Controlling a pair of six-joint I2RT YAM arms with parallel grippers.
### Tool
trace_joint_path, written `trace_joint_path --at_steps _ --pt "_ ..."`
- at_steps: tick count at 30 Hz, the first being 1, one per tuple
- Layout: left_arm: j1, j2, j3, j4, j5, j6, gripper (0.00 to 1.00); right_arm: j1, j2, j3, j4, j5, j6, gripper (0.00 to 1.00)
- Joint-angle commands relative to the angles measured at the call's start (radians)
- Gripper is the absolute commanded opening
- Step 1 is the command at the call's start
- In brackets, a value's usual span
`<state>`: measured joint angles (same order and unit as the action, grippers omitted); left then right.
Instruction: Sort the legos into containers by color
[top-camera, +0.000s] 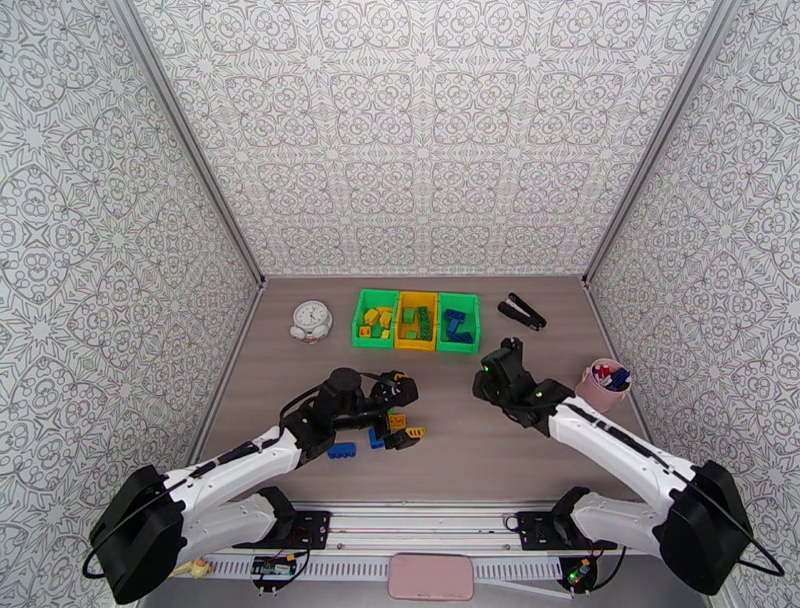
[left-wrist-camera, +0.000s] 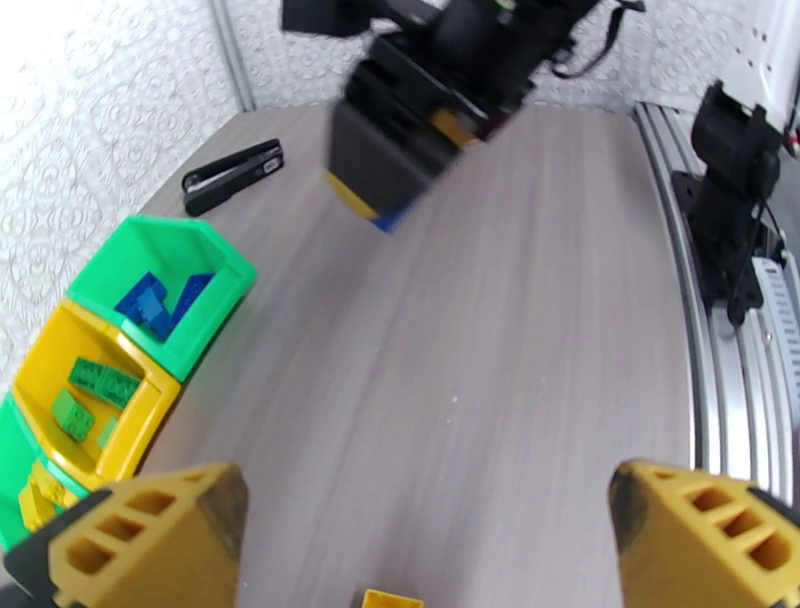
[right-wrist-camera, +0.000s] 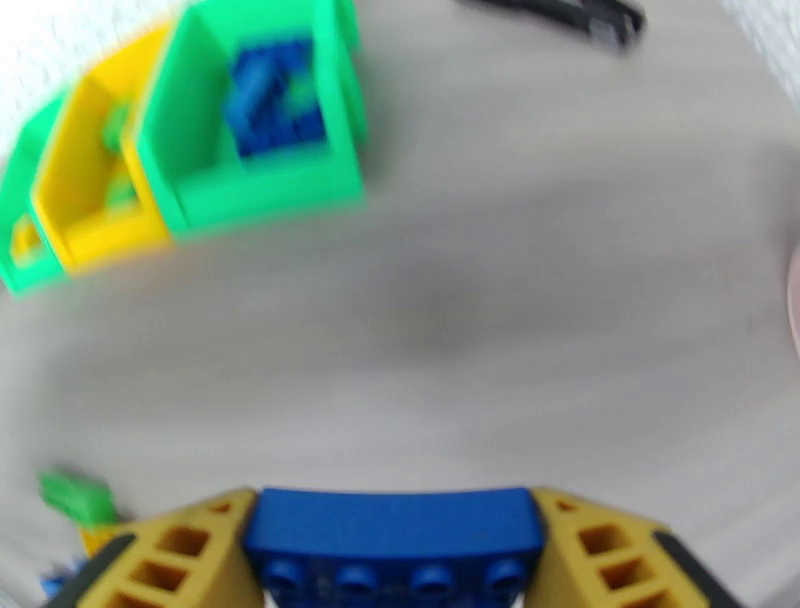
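The robot's right gripper will carry the blue lego outward over the open top of the blue-filled bin and let go of it there.
Three joined containers stand at the back: a green bin with yellow legos, a yellow bin with green legos, and a green bin with blue legos. In the right wrist view my right gripper is shut on a blue lego, raised above the table short of the blue-filled bin. My left gripper hangs open over a small pile of mixed legos. Its yellow fingers stand wide apart, with a yellow lego below them. One blue lego lies left of the pile.
A black stapler lies right of the bins. A white clock sits to their left. A pink cup of small bits stands beside the right arm. Patterned walls close in three sides.
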<state>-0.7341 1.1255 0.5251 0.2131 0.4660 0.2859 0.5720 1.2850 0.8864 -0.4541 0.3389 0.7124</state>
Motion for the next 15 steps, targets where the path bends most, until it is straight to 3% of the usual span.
trace_joint_path --at_steps 1,12,15 --pt "-0.020 -0.029 -0.003 0.062 -0.071 -0.070 1.00 -0.052 0.108 0.105 0.202 0.021 -0.088 0.36" --pt "-0.030 -0.129 -0.012 0.033 -0.211 -0.220 1.00 -0.156 0.523 0.445 0.310 -0.102 -0.266 0.35" --pt "-0.030 -0.165 -0.027 -0.009 -0.299 -0.240 1.00 -0.165 0.611 0.520 0.331 -0.116 -0.343 0.35"
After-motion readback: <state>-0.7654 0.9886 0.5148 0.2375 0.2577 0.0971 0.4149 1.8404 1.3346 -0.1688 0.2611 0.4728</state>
